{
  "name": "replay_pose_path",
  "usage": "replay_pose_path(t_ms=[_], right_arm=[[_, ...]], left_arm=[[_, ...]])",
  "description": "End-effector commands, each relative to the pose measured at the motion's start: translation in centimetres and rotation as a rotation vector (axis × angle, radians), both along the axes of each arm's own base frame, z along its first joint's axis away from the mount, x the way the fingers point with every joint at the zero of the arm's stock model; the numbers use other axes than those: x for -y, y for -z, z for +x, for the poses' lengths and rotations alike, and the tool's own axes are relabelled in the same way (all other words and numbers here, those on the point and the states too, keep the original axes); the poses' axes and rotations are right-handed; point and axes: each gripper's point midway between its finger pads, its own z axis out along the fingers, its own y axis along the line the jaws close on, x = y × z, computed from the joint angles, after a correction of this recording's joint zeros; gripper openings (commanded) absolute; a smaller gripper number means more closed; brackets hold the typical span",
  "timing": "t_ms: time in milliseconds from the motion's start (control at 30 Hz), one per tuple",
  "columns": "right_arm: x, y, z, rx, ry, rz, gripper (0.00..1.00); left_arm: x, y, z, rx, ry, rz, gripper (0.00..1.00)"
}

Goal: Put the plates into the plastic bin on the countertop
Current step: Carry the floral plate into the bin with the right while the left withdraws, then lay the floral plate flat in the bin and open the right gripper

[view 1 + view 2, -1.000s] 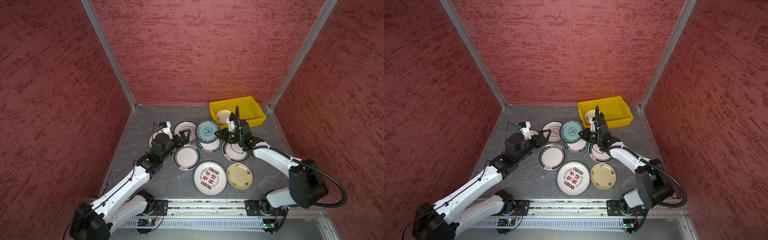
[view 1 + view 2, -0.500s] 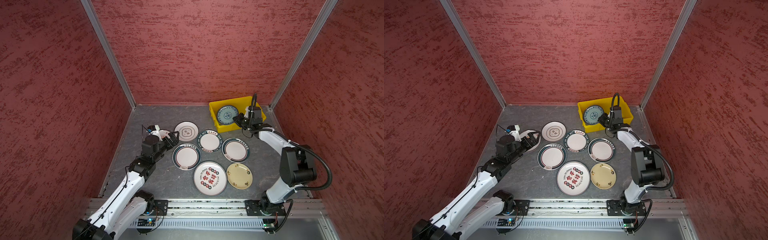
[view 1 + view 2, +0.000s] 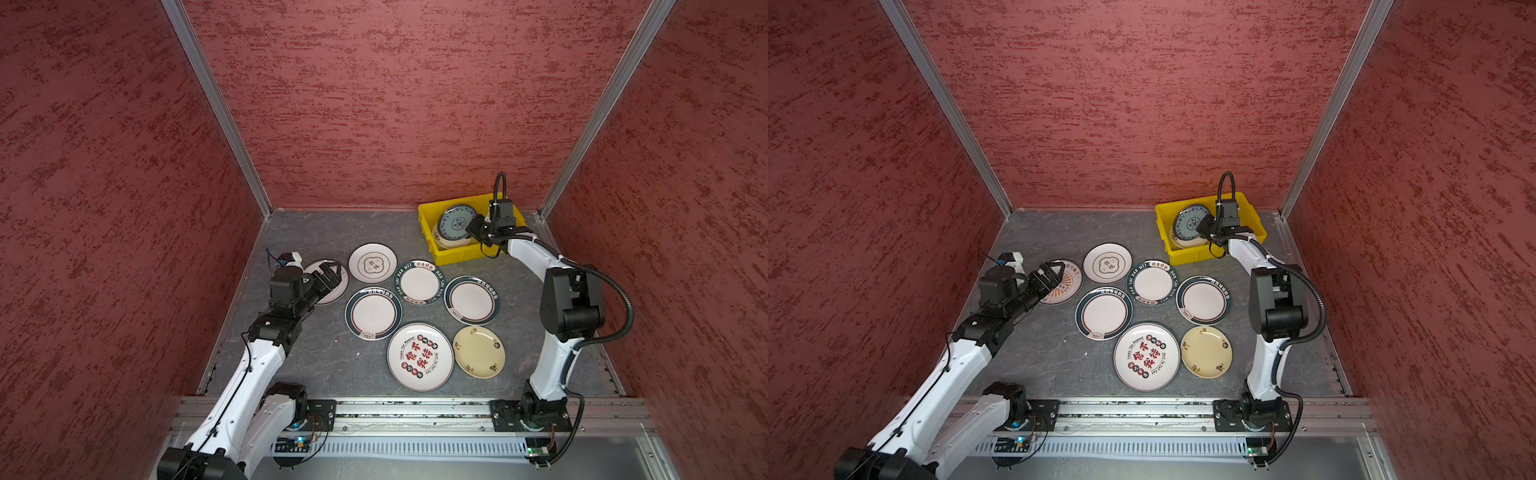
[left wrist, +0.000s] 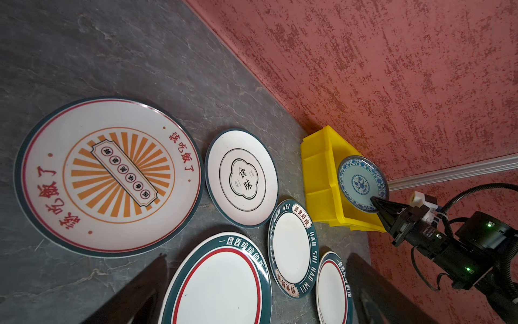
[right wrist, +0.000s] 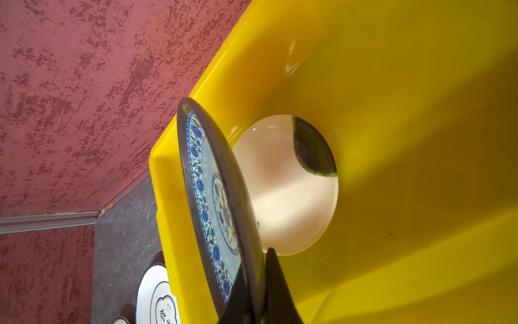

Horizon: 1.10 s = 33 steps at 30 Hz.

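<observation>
The cream plate (image 3: 446,241) (image 5: 286,190) is below my right gripper, so next my right gripper will go farther down into the yellow bin and let go of the blue patterned plate's rim.
My right gripper (image 3: 473,227) is shut on the rim of the blue patterned plate (image 3: 456,221), holding it tilted inside the yellow plastic bin (image 3: 457,257) at the back right. The right wrist view shows its fingers (image 5: 276,283) pinching that plate (image 5: 213,202) above a cream plate (image 5: 286,190) on the bin floor. My left gripper (image 3: 332,274) hangs open over the orange sunburst plate (image 4: 109,176) at the left. Several plates lie flat on the countertop (image 3: 316,357), among them a green-rimmed plate (image 3: 373,313) and a red-print plate (image 3: 419,356).
Red textured walls with metal corner posts close in three sides. A metal rail (image 3: 415,409) with both arm bases runs along the front edge. The right arm's elbow (image 3: 571,303) stands tall beside the right-hand plates.
My right gripper has carried the blue patterned plate from the middle of the countertop back into the bin. The left gripper has drawn back leftward over the sunburst plate.
</observation>
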Motion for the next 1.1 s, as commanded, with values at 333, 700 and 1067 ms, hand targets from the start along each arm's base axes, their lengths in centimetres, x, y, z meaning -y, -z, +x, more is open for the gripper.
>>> replay_pose_path(t_ms=[333, 700, 1067], right_arm=[[0.2, 2.3, 2.4, -0.065, 0.013, -0.039, 0.00], [-0.7, 3.2, 3.2, -0.076, -0.019, -0.004, 0.11], [-0.5, 1.1, 3.6, -0.012, -0.040, -0.038, 0.81]], left_arm=[[-1.1, -0.2, -0.7, 0.002, -0.026, -0.024, 0.99], [-1.6, -0.2, -0.8, -0.001, -0.044, -0.027, 0.99], [-2.3, 0.2, -1.2, -0.018, -0.072, -0.027, 0.99]])
